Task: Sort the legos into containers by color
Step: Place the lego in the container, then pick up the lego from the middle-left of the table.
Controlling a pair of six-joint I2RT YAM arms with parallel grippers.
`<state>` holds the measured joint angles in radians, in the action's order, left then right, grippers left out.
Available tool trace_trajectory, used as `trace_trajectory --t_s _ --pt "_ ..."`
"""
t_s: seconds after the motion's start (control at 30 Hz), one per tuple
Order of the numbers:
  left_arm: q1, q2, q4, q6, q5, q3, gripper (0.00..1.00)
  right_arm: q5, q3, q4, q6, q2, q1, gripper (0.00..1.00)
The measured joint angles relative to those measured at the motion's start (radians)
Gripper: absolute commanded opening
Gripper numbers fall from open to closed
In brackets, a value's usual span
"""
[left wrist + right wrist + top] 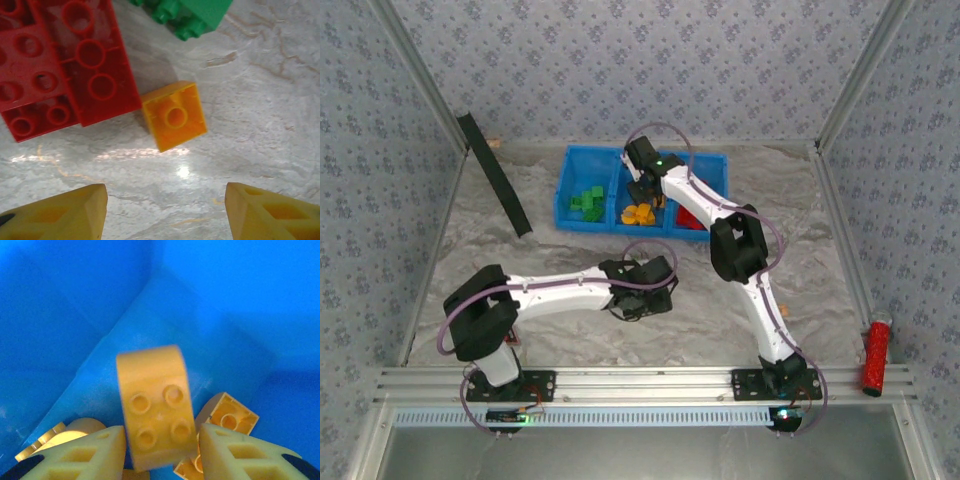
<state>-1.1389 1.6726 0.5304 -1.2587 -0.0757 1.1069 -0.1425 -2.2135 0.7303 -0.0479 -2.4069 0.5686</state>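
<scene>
Next, my left gripper moves outward and down so its open fingers straddle the orange brick (pixel 175 116), since that brick lies below and just outward of the fingers' ends.
The blue tray (pixel 582 165) stands at the back with green bricks (pixel 586 202) in its left compartment, yellow ones (pixel 636 214) in the middle and red ones (pixel 691 219) on the right. My right gripper (pixel 645 192) hangs over the middle compartment. In its wrist view a blurred yellow brick (pixel 155 410) sits between the spread fingers (pixel 85 455), a thin gap on its right side, above other yellow bricks (pixel 227 420); the gripper (pixel 162 452) looks open. My left gripper (pixel 165 212) is open low over the table, just short of an orange brick (pixel 175 116), red bricks (pixel 65 65) and a green brick (pixel 192 15).
A dark flat strip (pixel 495 175) leans at the back left. A red cylinder (pixel 876 355) lies by the right frame rail. Patterned walls close in the table on three sides. Bare marbled table (pixel 250 100) lies right of the orange brick.
</scene>
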Motion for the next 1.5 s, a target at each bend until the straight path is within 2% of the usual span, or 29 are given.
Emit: trace_trajectory --t_s 0.2,0.5,0.73,0.87,0.97,1.17,1.5 --pt "0.0 0.077 0.043 -0.004 0.0 0.088 0.64 0.0 -0.024 -0.004 -0.033 0.0 -0.011 0.49" --pt "0.007 0.162 0.119 -0.003 -0.005 0.172 0.64 0.022 0.022 -0.052 -0.05 0.05 -0.026 0.48" --pt "0.021 0.196 0.163 -0.018 -0.023 0.18 0.62 0.034 0.253 -0.166 -0.05 0.28 -0.053 0.44" --pt "0.031 0.222 0.163 -0.021 -0.022 0.207 0.6 0.058 0.462 -0.285 -0.037 0.483 -0.117 0.44" --pt "0.04 0.243 0.161 -0.026 -0.022 0.229 0.6 0.061 0.528 -0.324 -0.024 0.588 -0.174 0.44" --pt "0.06 0.279 0.154 -0.026 -0.014 0.251 0.57 0.06 0.628 -0.337 0.008 0.731 -0.253 0.45" --pt "0.119 0.317 0.161 0.019 -0.016 0.287 0.44 0.045 0.861 -0.301 0.052 0.879 -0.261 0.45"
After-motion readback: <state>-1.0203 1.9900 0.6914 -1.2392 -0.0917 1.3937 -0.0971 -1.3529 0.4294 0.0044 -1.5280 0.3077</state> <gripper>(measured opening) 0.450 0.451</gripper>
